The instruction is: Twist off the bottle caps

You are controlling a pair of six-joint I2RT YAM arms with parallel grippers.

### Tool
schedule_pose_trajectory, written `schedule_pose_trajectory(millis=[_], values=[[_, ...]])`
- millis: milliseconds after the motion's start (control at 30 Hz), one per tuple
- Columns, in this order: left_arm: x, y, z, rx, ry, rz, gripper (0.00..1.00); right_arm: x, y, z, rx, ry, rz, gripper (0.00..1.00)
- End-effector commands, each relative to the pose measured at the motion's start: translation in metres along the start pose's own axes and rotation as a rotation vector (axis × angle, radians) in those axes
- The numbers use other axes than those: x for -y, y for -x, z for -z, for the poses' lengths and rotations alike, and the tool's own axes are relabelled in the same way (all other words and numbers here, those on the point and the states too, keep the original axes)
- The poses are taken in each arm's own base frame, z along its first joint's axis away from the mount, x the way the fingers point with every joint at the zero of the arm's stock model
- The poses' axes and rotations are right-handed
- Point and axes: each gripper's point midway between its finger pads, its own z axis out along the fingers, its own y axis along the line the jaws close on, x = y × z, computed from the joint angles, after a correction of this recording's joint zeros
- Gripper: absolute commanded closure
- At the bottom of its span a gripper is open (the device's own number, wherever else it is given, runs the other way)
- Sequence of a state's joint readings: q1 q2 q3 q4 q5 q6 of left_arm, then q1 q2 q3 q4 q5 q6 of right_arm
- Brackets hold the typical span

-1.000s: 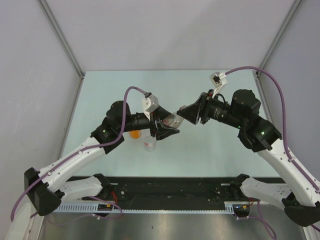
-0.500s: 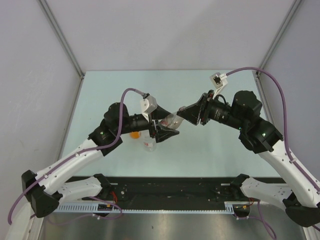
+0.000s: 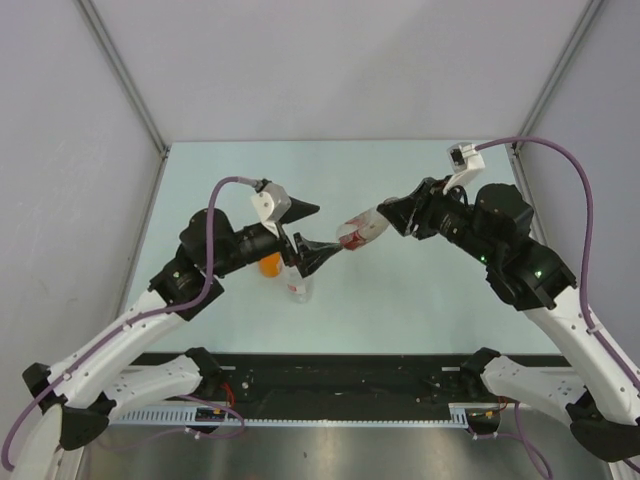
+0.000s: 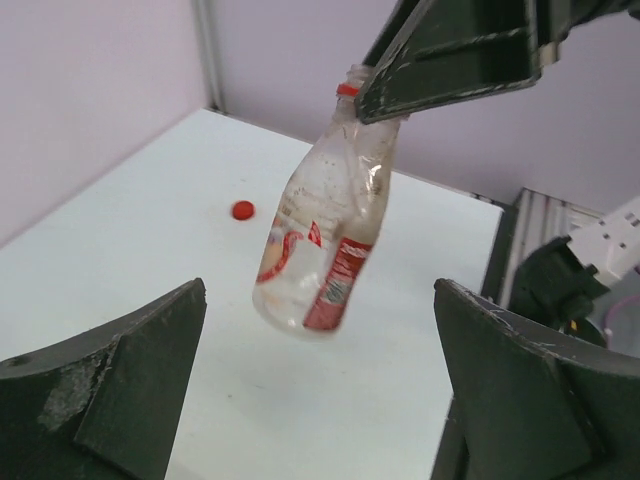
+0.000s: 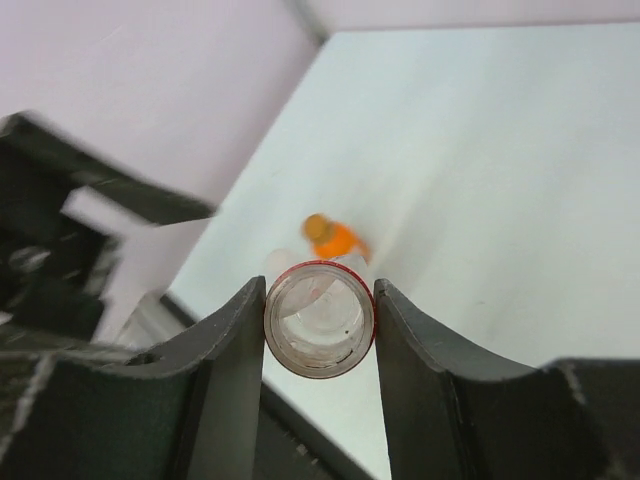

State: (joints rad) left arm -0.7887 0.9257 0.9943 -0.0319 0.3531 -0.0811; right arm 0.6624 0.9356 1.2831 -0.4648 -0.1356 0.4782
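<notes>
Next I should tip my right gripper downward and bring it down to release the bottle on the bare tabletop by the red cap (image 4: 242, 209), since that spot lies below the gripper.
My right gripper (image 3: 385, 222) is shut on the neck of the clear bottle with the red label (image 3: 360, 233) and holds it tilted above the table. In the right wrist view its mouth (image 5: 319, 300) shows open, with a red ring, pinched between the fingers (image 5: 232, 350). My left gripper (image 3: 311, 229) is open, a little left of the bottle's base and apart from it. The left wrist view has the bottle (image 4: 325, 250) hanging beyond my wide-open gripper (image 4: 320, 400). A red cap (image 4: 242, 209) lies on the table. The orange bottle (image 3: 270, 265) and the plain clear bottle (image 3: 298, 286) are under the left arm.
The pale green table (image 3: 420, 300) is closed in by grey walls at the left, back and right. A black rail (image 3: 340, 385) with the arm bases runs along the near edge. In the right wrist view the orange bottle (image 5: 335, 238) is far below the held one.
My left gripper has opened, let go of the labelled bottle and drawn back to the left. My right gripper has pulled the bottle to the right.
</notes>
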Motion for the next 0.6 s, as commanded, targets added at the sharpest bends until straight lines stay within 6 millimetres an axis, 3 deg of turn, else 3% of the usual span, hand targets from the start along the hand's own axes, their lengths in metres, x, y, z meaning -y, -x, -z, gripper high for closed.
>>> schedule_pose_trajectory(millis=[0,100,133,233,267,333,367,400,500,567], values=[[-0.017,0.029,0.018,0.036,0.127,-0.064,0.0,0.062,0.039,0.004,0.168,-0.338,0.063,1.0],[-0.019,0.039,0.032,0.089,0.17,-0.063,0.0,0.102,0.05,-0.005,0.22,-0.523,0.098,1.0],[-0.027,0.041,0.037,0.106,0.225,-0.054,0.0,0.124,0.053,-0.012,0.235,-0.631,0.11,1.0],[-0.04,0.046,0.055,0.165,0.34,-0.008,0.0,0.164,0.061,-0.02,0.239,-0.799,0.15,1.0],[-0.043,0.045,0.06,0.174,0.367,0.006,0.0,0.192,0.056,-0.029,0.204,-0.867,0.151,1.0],[-0.043,0.041,0.067,0.18,0.377,0.007,0.0,0.215,0.052,-0.04,0.181,-0.896,0.13,1.0],[-0.044,0.037,0.068,0.173,0.383,0.015,0.0,0.235,0.043,-0.053,0.14,-0.93,0.12,1.0],[-0.044,0.033,0.069,0.157,0.387,0.018,0.0,0.253,0.044,-0.052,0.137,-0.967,0.096,1.0],[-0.047,0.025,0.072,0.126,0.407,0.027,0.0,0.286,0.04,-0.064,0.108,-1.026,0.08,1.0],[-0.048,0.024,0.074,0.124,0.421,0.034,0.0,0.292,0.044,-0.071,0.117,-1.017,0.075,1.0]])
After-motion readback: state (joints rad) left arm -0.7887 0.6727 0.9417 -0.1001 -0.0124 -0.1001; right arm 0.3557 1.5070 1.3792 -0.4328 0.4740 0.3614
